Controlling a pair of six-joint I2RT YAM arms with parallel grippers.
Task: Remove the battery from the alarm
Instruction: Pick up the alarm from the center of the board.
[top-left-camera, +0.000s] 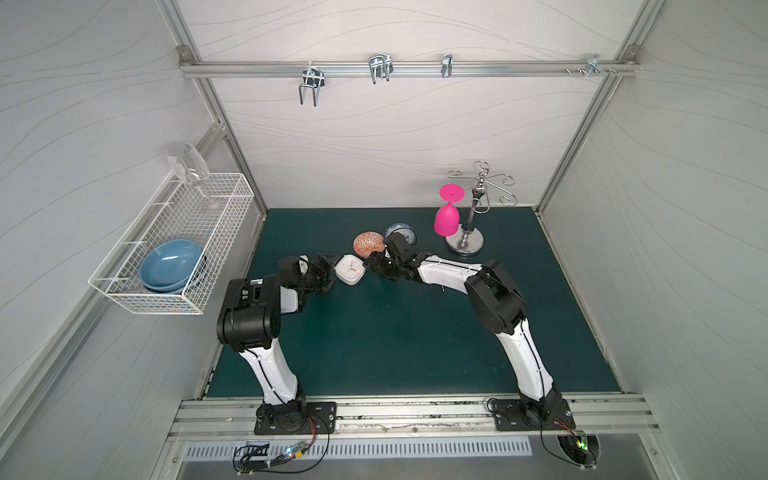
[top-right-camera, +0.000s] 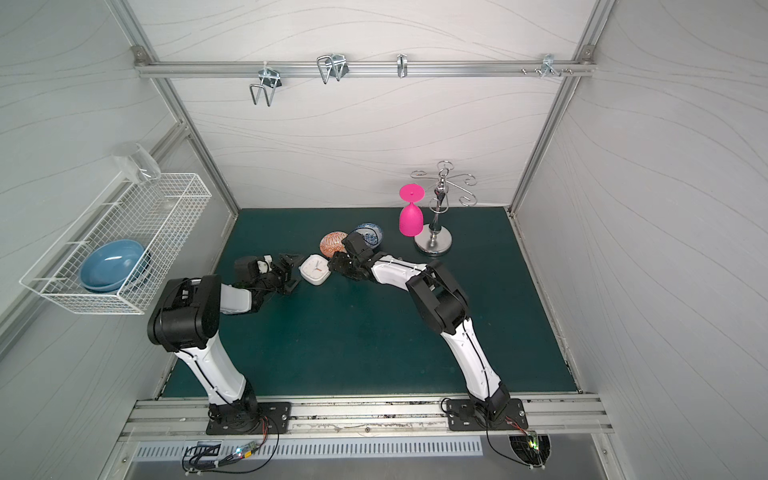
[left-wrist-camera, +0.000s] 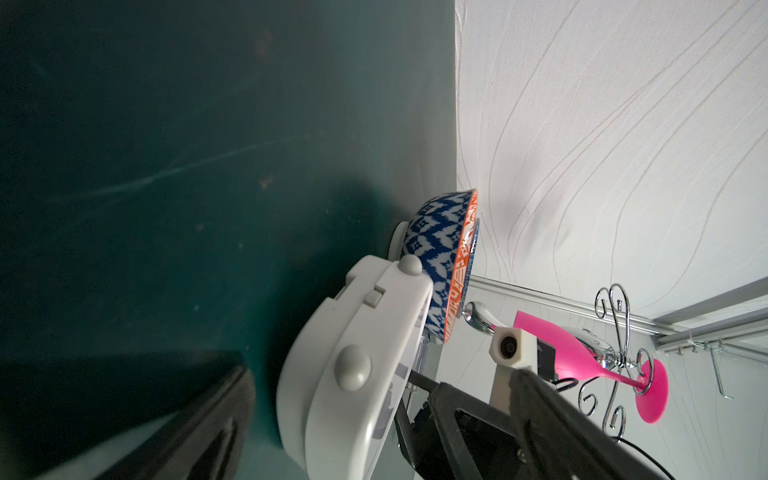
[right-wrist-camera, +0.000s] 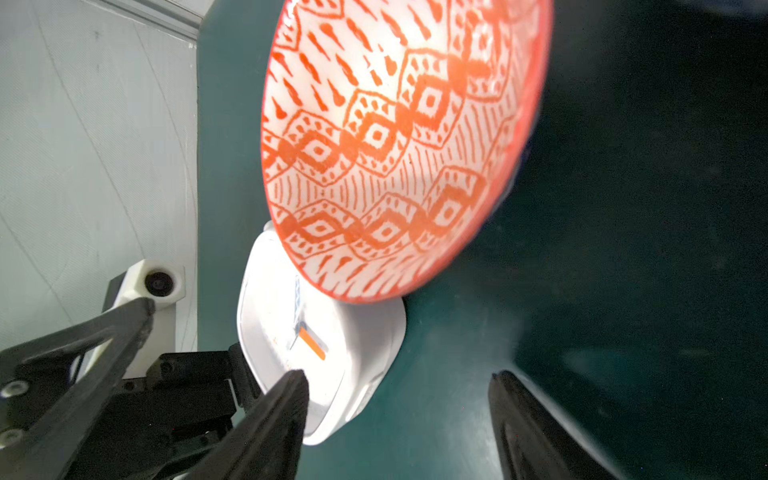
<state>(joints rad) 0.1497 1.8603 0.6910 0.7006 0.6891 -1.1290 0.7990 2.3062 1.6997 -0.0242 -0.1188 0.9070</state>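
Note:
The left gripper should next move toward the right gripper, further over the alarm's facing edge, and close, since that edge already reaches in between the left gripper's open fingers.
The alarm is a white rounded-square clock on the green mat, dial facing up and tilted. My left gripper is open at its left edge. The left wrist view shows the alarm's underside edge with two round feet, reaching in between my fingers. My right gripper is open at the alarm's right edge. In the right wrist view one fingertip overlaps the dial and the other stands well off over the mat. The battery is hidden.
An orange patterned bowl stands upright just behind the alarm, with a blue patterned bowl behind it. A pink glass hangs on a metal stand at the back right. A wire basket is on the left wall.

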